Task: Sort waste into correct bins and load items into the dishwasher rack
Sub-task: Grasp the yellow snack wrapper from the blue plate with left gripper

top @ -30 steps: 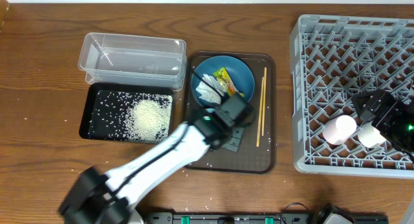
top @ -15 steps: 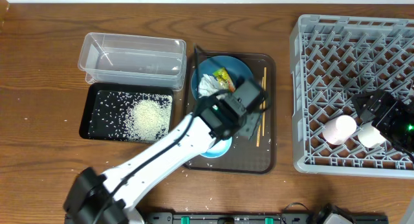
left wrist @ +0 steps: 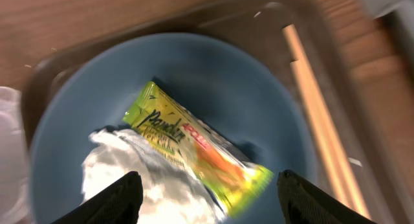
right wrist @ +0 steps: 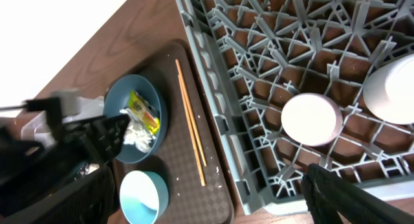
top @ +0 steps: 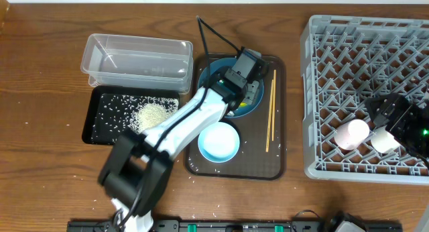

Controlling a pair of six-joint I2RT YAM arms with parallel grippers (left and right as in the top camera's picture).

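Observation:
My left gripper should move down next into the round blue bowl (top: pixel 221 74) onto that end of the wrapper, because the snack wrapper's bottom seam (top: pixel 242 104) is still below its spread fingers.
My left gripper (left wrist: pixel 210 204) (top: pixel 247 96) hangs open over the round blue bowl (left wrist: pixel 272 101) (top: pixel 221 74). In the bowl lie a yellow-orange snack wrapper (left wrist: pixel 194 143) and crumpled white tissue (left wrist: pixel 139 179), both between the spread fingers (left wrist: pixel 113 199) and untouched. A light blue bowl (top: pixel 218 141) stands at the front of the brown tray, and chopsticks (top: pixel 270 111) lie along its right side. Rice (top: pixel 151 114) is heaped in the black tray (top: pixel 100 128), behind which stands the clear tub (top: pixel 137 58). My right gripper (right wrist: pixel 207 211) (top: pixel 389 118) is open over the dishwasher rack (top: pixel 335 58), near the pink cup (right wrist: pixel 310 119) and white cup (right wrist: pixel 391 91).
The brown serving tray (top: pixel 255 166) sits between the bins and the rack. A few loose rice grains (top: pixel 216 206) lie on the wooden table near the front edge. The left arm's cable (top: pixel 211 34) arches above the tray's back edge.
The left gripper opened and let go of the light blue bowl at the tray's front. It then swung back over the blue bowl. The right arm has not moved.

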